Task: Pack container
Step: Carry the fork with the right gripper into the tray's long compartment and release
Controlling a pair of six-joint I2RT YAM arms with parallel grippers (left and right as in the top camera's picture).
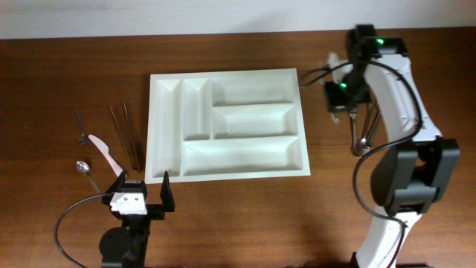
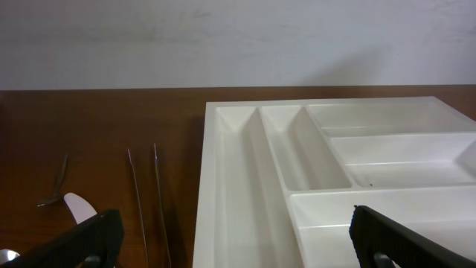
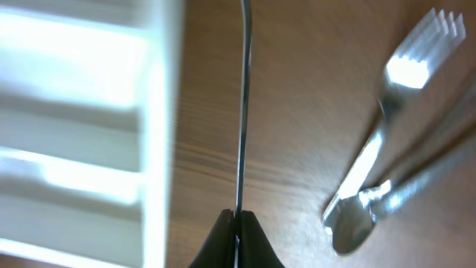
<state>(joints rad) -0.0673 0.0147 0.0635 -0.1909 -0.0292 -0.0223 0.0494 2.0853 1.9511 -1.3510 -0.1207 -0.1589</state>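
Observation:
My right gripper moves over the container and down into the container's middle wide section next, and turns as it goes.
The container, a big white tray with several compartments, lies mid-table with nothing in it. It fills the right of the left wrist view and shows blurred at the left of the right wrist view. My right gripper hangs just off the tray's right edge. In its own view the right gripper is shut on a thin metal utensil seen edge-on. A fork and a spoon lie on the wood beside it. My left gripper stands open at the tray's front left corner, and the left gripper holds nothing.
Left of the tray lie two thin rods, a small spoon, a white-handled piece and another spoon. The rods also show in the left wrist view. More cutlery lies under the right arm.

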